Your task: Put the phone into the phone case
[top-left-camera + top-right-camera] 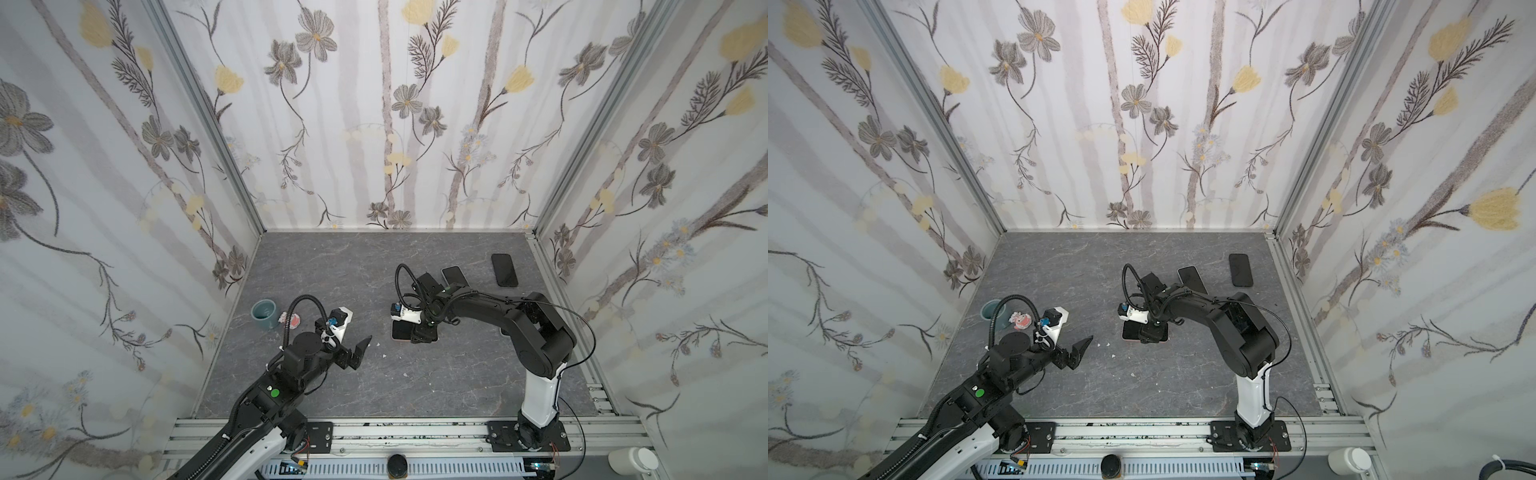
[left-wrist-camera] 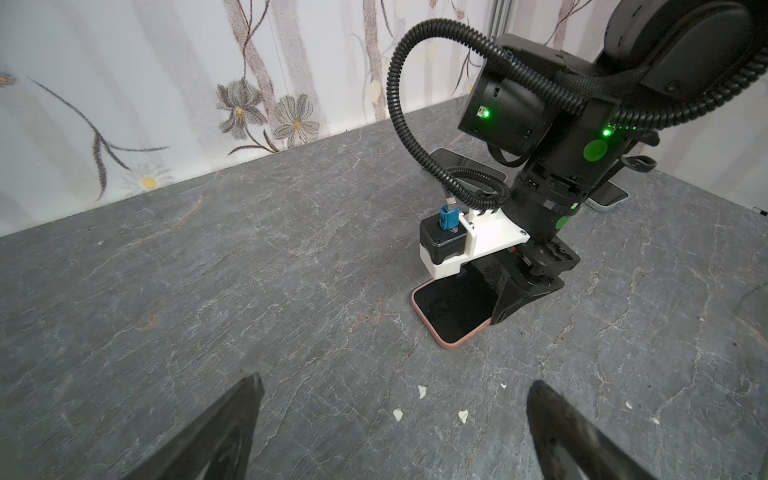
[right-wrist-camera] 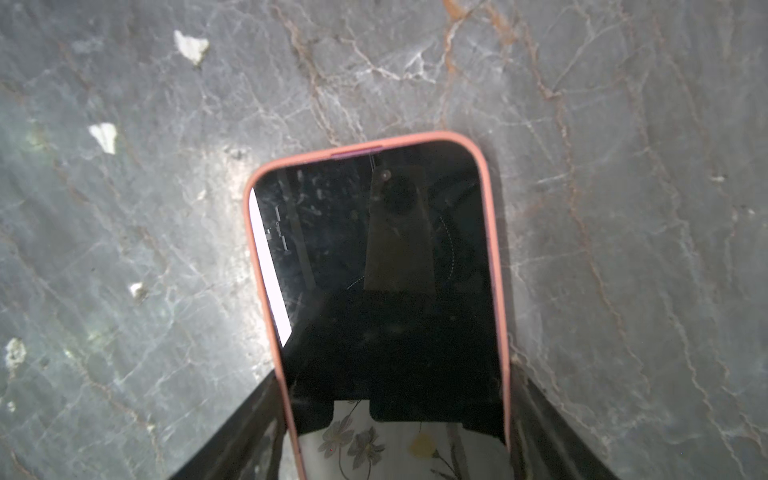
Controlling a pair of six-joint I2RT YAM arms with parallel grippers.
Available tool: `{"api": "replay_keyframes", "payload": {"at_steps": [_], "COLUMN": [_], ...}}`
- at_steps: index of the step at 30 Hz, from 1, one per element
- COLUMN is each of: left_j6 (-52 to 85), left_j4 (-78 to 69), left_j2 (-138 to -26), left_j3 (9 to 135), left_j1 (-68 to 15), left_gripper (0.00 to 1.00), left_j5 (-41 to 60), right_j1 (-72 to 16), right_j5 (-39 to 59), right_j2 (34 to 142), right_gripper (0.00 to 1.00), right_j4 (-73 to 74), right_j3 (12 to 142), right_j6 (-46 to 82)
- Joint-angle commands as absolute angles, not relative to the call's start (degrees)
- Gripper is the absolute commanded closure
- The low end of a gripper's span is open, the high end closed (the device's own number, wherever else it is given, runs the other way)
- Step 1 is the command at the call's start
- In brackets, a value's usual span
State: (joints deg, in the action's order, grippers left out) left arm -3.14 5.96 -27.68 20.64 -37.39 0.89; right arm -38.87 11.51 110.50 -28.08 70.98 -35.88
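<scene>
The cased phone should move outward in my right gripper, which should turn and then let go of it on the bare tabletop, since that clear spot is outward of the gripper.
A phone with a black screen is held by my right gripper just above the grey table, inside a pink phone case (image 1: 400, 331) (image 1: 1131, 331) (image 2: 451, 309) (image 3: 374, 266). My right gripper (image 1: 422, 334) (image 1: 1152, 333) (image 3: 395, 374) points down over it, one finger against each long side of the pink rim. My left gripper (image 1: 360, 353) (image 1: 1080, 352) (image 2: 395, 382) hovers open and empty to the left of the phone, well apart from it. In the right wrist view only the end of the phone away from the fingers shows fully.
Two more dark phone-like slabs lie at the back right: one with a light rim (image 1: 455, 275) (image 1: 1190, 277) and a black one (image 1: 504, 270) (image 1: 1241, 270). A teal cup (image 1: 264, 314) and a small pink figure (image 1: 293, 321) stand at the left wall. White crumbs (image 2: 398, 414) dot the table.
</scene>
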Motion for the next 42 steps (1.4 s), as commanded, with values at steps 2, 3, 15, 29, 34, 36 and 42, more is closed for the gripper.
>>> {"api": "replay_keyframes", "payload": {"at_steps": [2, 3, 15, 29, 34, 36, 42], "left_j6": [-4.28, -4.26, -4.32, -4.27, -4.15, -4.12, -4.03], "left_j4": [3.61, 3.53, 2.97, 3.05, 2.99, 3.04, 3.60], "left_j2": [-26.18, -25.88, -24.76, -24.70, -24.95, -25.05, -24.96], "left_j3": [20.20, 20.18, 19.90, 19.93, 19.92, 19.86, 20.57], "left_j1": [-37.28, -37.27, -37.14, -36.93, -36.91, -36.86, -36.74], "left_gripper": [0.00, 0.00, 0.00, 0.00, 0.00, 0.00, 0.00], "left_j5": [-1.09, -1.27, -3.47, -5.01, -5.27, -5.43, -7.73], "right_j1": [-38.69, -38.65, -38.24, -37.97, -38.07, -38.10, -38.13], "right_j5": [7.97, 7.14, -0.81, 0.65, 1.06, 0.42, -0.09], "right_j2": [111.72, 112.27, 131.47, 146.04, 143.20, 141.43, 135.51], "right_gripper": [0.35, 0.35, 0.35, 0.29, 0.22, 0.15, 0.00], "right_j4": [-26.14, -25.61, -32.91, -33.90, -33.65, -33.51, -34.15], "right_j3": [72.98, 73.94, 103.88, 125.24, 125.24, 125.24, 125.26], "right_j6": [-27.89, -25.79, 0.05, 8.56, 9.31, 9.40, 9.24]}}
